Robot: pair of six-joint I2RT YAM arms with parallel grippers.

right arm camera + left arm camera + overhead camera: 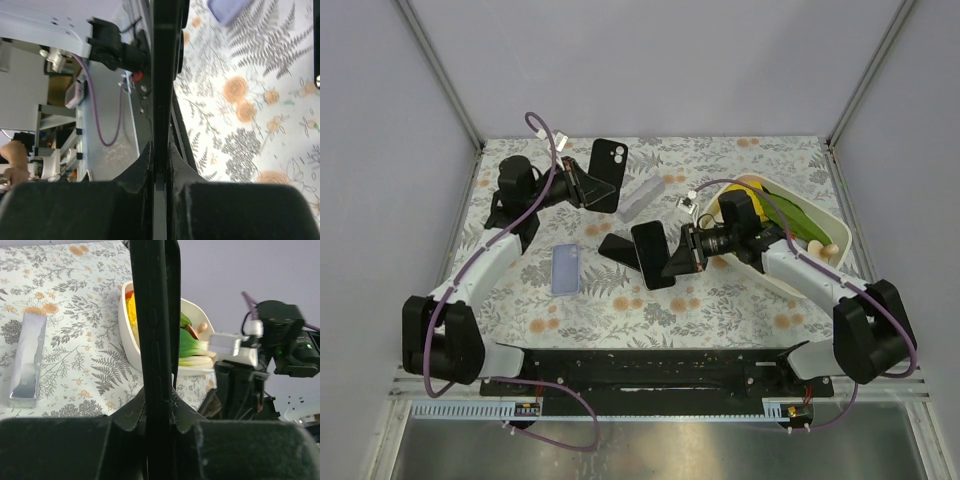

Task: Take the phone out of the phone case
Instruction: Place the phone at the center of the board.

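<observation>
My right gripper will next lower backward and release the black phone on the clear cloth by the table's near edge. The cloth lies below and back of my right gripper.
My left gripper [582, 185] is shut on a black phone case [608, 165], held upright above the table's back left with its two camera holes at the top. In the left wrist view the case [155, 315] stands edge-on between my fingers [127, 412]. My right gripper [682, 258] is shut on a black phone [653, 253], held upright over the table's middle, apart from the case. In the right wrist view the phone [162, 75] is a thin edge-on slab clamped between my fingertips [142, 162].
A lavender flat slab [565, 270] lies on the floral cloth to the front left and shows in the right wrist view [227, 7]. A silver bar [642, 197] lies between the arms. A white tub [832, 232] of vegetables stands at the right.
</observation>
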